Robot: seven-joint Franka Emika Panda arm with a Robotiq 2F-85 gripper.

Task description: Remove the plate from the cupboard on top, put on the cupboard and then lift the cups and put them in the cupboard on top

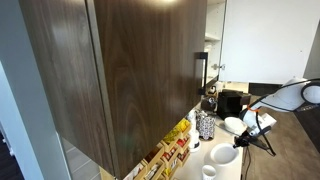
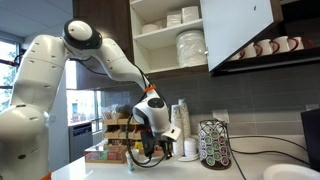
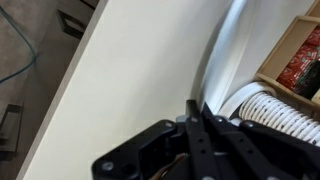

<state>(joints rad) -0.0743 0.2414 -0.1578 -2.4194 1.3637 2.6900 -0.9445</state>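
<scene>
The plate still hangs tilted from my fingers, so I will lower it onto the clear white counter below next and release its rim.
My gripper (image 2: 152, 143) hangs low over the white counter (image 3: 120, 80); in the wrist view its fingers (image 3: 203, 108) are shut on the thin rim of a white plate (image 3: 222, 50). The plate also shows beside the gripper in both exterior views (image 1: 233, 125) (image 2: 172, 131). The upper cupboard (image 2: 140, 45) stands open, with a stack of plates (image 2: 190, 47) and bowls (image 2: 165, 20) inside. White cups stand on the counter (image 1: 222, 155) (image 1: 210, 172). More cups (image 2: 265, 47) sit on a shelf to the right of the open door (image 2: 240, 30).
A wire coffee-pod holder (image 2: 212, 145) stands on the counter against the wall. Racks of tea boxes (image 2: 110, 140) (image 1: 170, 150) sit behind the gripper. A white ribbed round object (image 3: 268, 108) lies by the fingers. Another plate (image 2: 285, 172) lies further along the counter.
</scene>
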